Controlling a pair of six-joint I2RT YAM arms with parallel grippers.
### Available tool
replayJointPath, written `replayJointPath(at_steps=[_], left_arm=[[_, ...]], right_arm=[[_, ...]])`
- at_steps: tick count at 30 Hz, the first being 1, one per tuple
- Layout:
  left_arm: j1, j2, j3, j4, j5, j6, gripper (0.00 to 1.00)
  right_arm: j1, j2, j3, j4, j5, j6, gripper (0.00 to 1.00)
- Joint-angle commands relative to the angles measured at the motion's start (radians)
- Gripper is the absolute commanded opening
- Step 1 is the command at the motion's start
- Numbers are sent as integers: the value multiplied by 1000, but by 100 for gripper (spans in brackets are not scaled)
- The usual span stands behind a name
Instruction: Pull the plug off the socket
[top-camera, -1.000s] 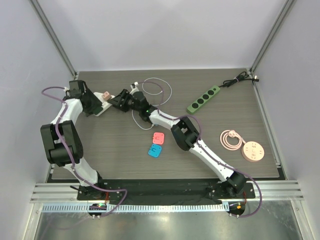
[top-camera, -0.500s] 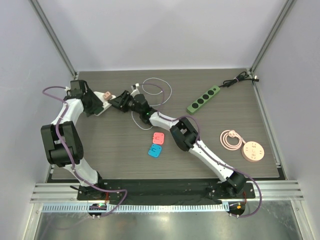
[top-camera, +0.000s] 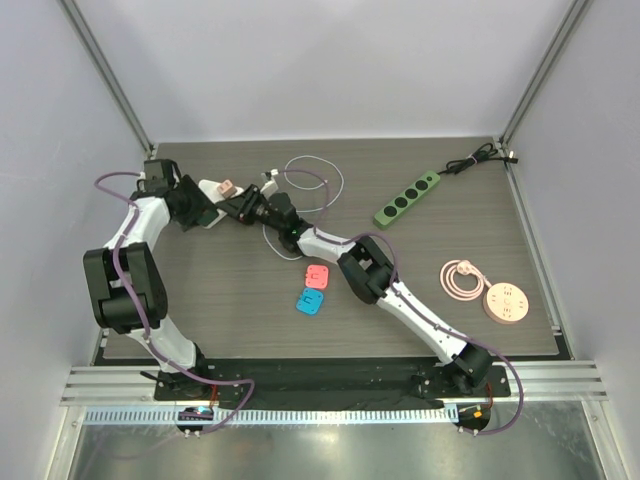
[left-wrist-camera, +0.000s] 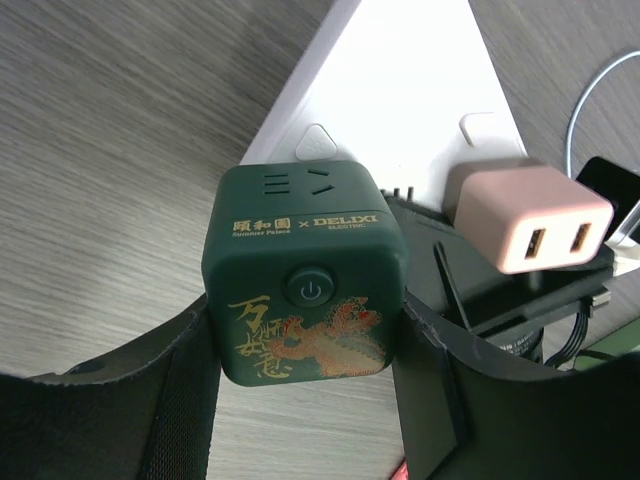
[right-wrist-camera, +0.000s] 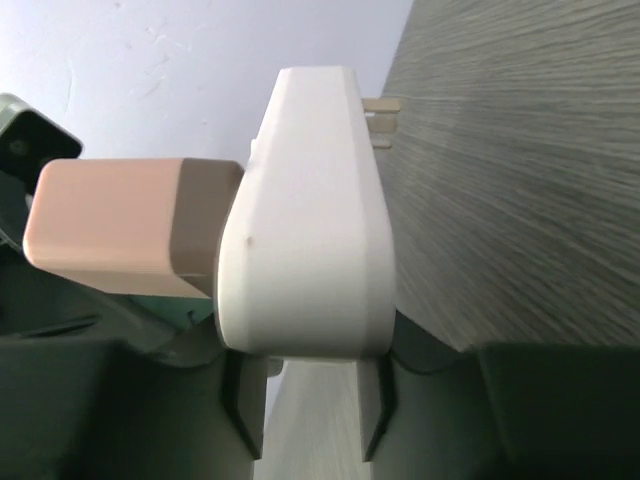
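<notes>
I will lift my left gripper, bring it back and lower the green cube to release it on the bare tabletop beside the pink and blue adapters.
A white triangular socket (left-wrist-camera: 400, 90) carries two plugs: a dark green cube plug (left-wrist-camera: 305, 270) with a gold dragon print, and a pink USB charger (left-wrist-camera: 525, 215). My left gripper (left-wrist-camera: 305, 345) is shut on the green cube, one finger on each side. The right wrist view shows the socket (right-wrist-camera: 305, 210) edge-on, with the pink charger (right-wrist-camera: 110, 225) sticking out to the left. My right gripper (right-wrist-camera: 305, 405) is shut on the socket's white body. From above, both grippers meet at the socket (top-camera: 208, 188) at the table's back left.
A green power strip (top-camera: 407, 198) with a black cable (top-camera: 480, 157) lies at the back right. A round pink socket (top-camera: 505, 302) with a coiled cord sits at the right. Small pink (top-camera: 318, 276) and blue (top-camera: 309, 302) adapters lie mid-table. A white cable loop (top-camera: 315, 180) lies behind my right arm.
My right gripper has stayed at the socket and narrowed its jaws around it. The socket and pink charger have shifted slightly to the right and turned.
</notes>
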Motion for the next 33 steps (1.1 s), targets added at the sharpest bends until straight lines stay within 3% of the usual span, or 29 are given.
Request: replayJointPath(at_steps=[1, 4, 9, 18, 21, 24, 27, 29, 31, 33], left_arm=[[-13, -45, 17, 57, 111, -6, 0], [-16, -49, 17, 60, 117, -9, 0], [-14, -55, 59, 55, 141, 20, 0], [-77, -193, 64, 72, 13, 131, 0], [-73, -192, 60, 74, 17, 47, 0], [-21, -169, 38, 139, 165, -58, 0], [6, -157, 50, 157, 212, -133, 0], [-26, -176, 78, 49, 118, -84, 0], [-106, -219, 156, -46, -135, -14, 0], [-120, -258, 162, -72, -162, 6, 0]], right_arm=[[7, -6, -12, -26, 49, -12, 24], [7, 2, 19, -114, 72, -38, 1], [8, 5, 43, -308, 114, -65, 1], [21, 14, 145, -571, 195, -150, 1], [24, 13, 140, -577, 192, -156, 1], [24, 10, 142, -594, 194, -171, 1], [30, 14, 157, -631, 213, -189, 1], [33, 17, 166, -657, 235, -191, 1], [34, 17, 169, -665, 250, -188, 1], [34, 26, 177, -663, 250, -179, 1]])
